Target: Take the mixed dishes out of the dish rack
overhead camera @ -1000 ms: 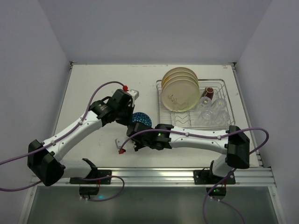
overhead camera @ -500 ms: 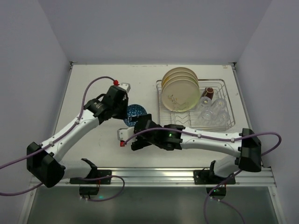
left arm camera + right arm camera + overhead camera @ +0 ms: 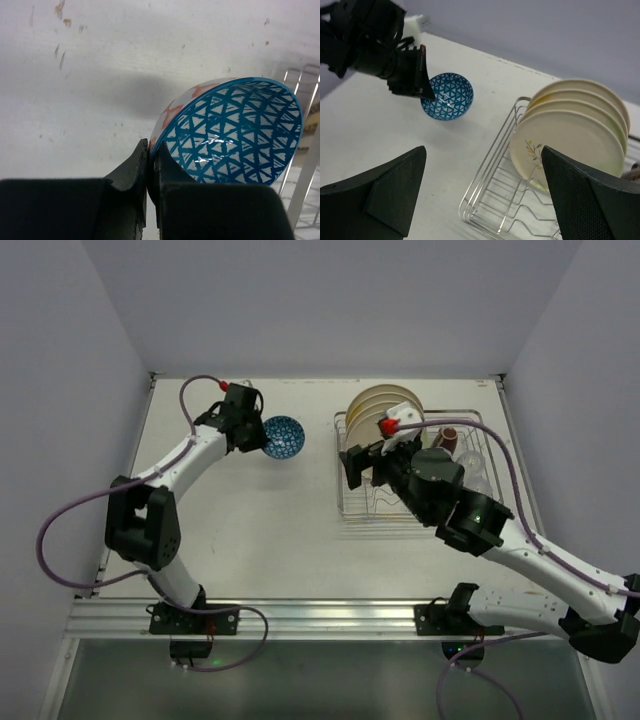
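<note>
The small blue-patterned bowl (image 3: 283, 437) comes down in my left gripper toward the bare table next. The gripper releases the bowl's rim, since the bowl hangs above the table, clear of the rack.
The small blue-patterned bowl (image 3: 283, 437) (image 3: 235, 130) (image 3: 447, 96) hangs tilted just over the far left part of the table. My left gripper (image 3: 256, 432) (image 3: 151, 162) is shut on its rim, one finger inside and one outside. The silver wire dish rack (image 3: 345, 508) (image 3: 487, 200) stands at the right with cream plates (image 3: 385, 403) (image 3: 572, 132) upright in it. A dark brown mug (image 3: 449, 437) and clear tumblers (image 3: 478, 464) sit beside the plates, partly hidden by my right arm. My right gripper (image 3: 367, 462) (image 3: 482, 200) hovers open over the rack's left front, holding nothing.
Walls close the table at the back and on both sides. The rack's front dividers (image 3: 530, 210) hold no dishes. A metal rail (image 3: 320, 615) with both arm bases runs along the near edge. Purple cables trail from both arms.
My left arm has carried the bowl from the table's middle to the far left. My right gripper has opened and swung away from the bowl to above the rack.
</note>
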{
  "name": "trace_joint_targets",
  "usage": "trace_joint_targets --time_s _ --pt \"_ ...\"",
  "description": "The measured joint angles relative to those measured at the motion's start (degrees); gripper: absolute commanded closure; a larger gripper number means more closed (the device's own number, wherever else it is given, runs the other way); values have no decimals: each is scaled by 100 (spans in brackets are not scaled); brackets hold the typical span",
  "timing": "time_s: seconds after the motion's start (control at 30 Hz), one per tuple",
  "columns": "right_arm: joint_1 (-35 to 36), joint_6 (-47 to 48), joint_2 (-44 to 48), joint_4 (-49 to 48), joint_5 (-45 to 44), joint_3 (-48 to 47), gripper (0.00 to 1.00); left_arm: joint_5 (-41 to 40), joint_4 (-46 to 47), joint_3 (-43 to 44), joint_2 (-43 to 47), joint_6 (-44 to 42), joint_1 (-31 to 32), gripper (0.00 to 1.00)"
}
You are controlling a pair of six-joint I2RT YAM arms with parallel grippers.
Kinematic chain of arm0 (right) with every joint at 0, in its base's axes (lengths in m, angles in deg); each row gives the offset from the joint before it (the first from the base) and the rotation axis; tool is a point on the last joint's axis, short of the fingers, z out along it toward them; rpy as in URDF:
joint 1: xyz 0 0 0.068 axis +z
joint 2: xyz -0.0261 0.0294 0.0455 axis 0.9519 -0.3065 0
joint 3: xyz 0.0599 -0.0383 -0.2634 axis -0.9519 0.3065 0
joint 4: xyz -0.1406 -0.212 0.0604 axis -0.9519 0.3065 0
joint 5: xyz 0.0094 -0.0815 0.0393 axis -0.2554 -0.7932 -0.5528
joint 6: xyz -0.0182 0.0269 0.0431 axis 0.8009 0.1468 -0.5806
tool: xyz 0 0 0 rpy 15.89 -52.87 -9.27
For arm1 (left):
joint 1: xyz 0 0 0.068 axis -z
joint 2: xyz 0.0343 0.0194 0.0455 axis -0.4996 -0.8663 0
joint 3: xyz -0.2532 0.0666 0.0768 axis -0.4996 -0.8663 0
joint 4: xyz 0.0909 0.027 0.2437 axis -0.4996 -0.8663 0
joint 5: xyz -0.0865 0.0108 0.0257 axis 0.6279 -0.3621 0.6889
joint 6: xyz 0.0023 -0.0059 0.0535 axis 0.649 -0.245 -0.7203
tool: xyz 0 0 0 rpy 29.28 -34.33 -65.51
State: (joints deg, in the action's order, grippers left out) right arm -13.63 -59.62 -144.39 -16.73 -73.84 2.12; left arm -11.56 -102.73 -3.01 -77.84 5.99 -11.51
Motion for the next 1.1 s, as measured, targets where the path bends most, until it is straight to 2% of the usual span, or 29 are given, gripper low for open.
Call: trace_joint_targets --time_s 0.13,0.27,0.43,0.7,0.8,0.83,0.9,0.93,1.0,1.07,1.1 --pt "-334 -1349 470 509 -26 -4 1 337 203 721 -1108 162 -205 100" --pt "-411 -2151 909 903 111 -2 1 518 236 957 -1663 214 -295 100" --pt "-822 -2730 1198 1259 308 50 1 669 251 1078 -2031 256 -308 100" --pt "-1259 -3139 1134 1582 531 125 1 699 245 1078 -2249 304 -308 87" --pt "-1405 -3206 1016 1626 651 162 1 691 271 1075 -2247 326 -310 75" --pt "-1451 -3235 968 1637 675 168 1 686 275 1075 -2247 343 -313 66" --pt "-1554 -3292 866 1668 721 175 1 678 299 1073 -2245 345 -315 55" --pt "-1633 -3329 815 1672 776 175 1 667 306 1064 -2238 350 -317 45" --pt "-1786 -3407 726 1679 824 175 1 640 308 1008 -2194 367 -319 32" --pt "-2002 -3532 616 1679 914 175 1 599 304 896 -2074 345 -323 3" --pt "-2124 -3611 531 1681 968 173 1 566 297 824 -1965 337 -326 0"
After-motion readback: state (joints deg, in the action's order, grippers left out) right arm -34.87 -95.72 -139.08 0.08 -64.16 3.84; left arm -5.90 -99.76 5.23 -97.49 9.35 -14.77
